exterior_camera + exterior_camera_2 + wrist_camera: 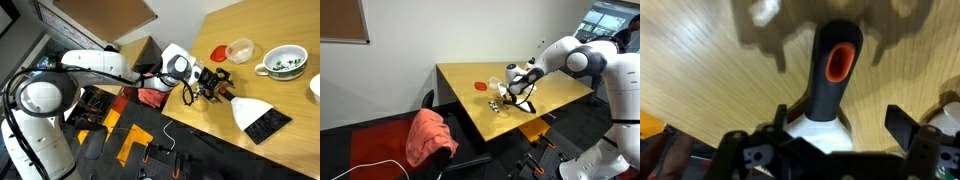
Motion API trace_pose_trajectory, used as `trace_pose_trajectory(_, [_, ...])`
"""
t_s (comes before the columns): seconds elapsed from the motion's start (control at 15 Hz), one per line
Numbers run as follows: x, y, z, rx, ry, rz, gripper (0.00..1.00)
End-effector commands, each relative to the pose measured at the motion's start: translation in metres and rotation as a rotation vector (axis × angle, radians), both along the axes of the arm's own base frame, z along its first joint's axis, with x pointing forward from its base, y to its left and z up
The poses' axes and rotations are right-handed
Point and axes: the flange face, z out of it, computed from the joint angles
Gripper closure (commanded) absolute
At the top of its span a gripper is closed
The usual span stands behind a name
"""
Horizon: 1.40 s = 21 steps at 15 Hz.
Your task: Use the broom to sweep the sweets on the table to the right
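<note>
The dark handle is lower, lined up between my gripper's open fingers, so my gripper will go down onto it beside its orange hole and close.
The broom (256, 113) lies flat on the table (262, 28) near its front edge, its white fan body ending in a black bristle edge. My gripper (213, 83) is at its handle end. In the wrist view the dark handle with an orange hole (839, 62) runs up between my fingers (840, 122), which stand apart on either side of the neck; the gripper is open. The broom and the gripper (517, 88) also show in an exterior view (498, 105). A blurred pale piece (765, 12) beyond the handle may be one of the sweets; I cannot make out others.
A green-rimmed white cup (284, 64), a clear cup (240, 48) and a flat red thing (219, 51) stand behind the broom. Another white dish (315, 88) is at the right edge. A chair with a red cloth (430, 135) stands by the table.
</note>
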Motion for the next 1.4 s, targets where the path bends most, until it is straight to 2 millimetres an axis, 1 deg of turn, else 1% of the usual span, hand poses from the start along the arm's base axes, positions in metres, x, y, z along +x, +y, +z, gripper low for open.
trace_pose_trajectory(0.0, [0.015,-0.002,-0.013,-0.029,0.024,-0.036,0.00])
trace_pose_trajectory(0.27, [0.021,-0.004,-0.028,-0.034,0.056,-0.052,0.00])
trace_pose_trajectory(0.67, [0.024,-0.010,-0.046,-0.047,0.113,-0.072,0.00])
trace_pose_trajectory(1.0, [0.023,-0.016,-0.055,-0.058,0.150,-0.084,0.00])
trace_pose_trajectory(1.33, [0.024,-0.022,-0.057,-0.064,0.187,-0.084,0.00])
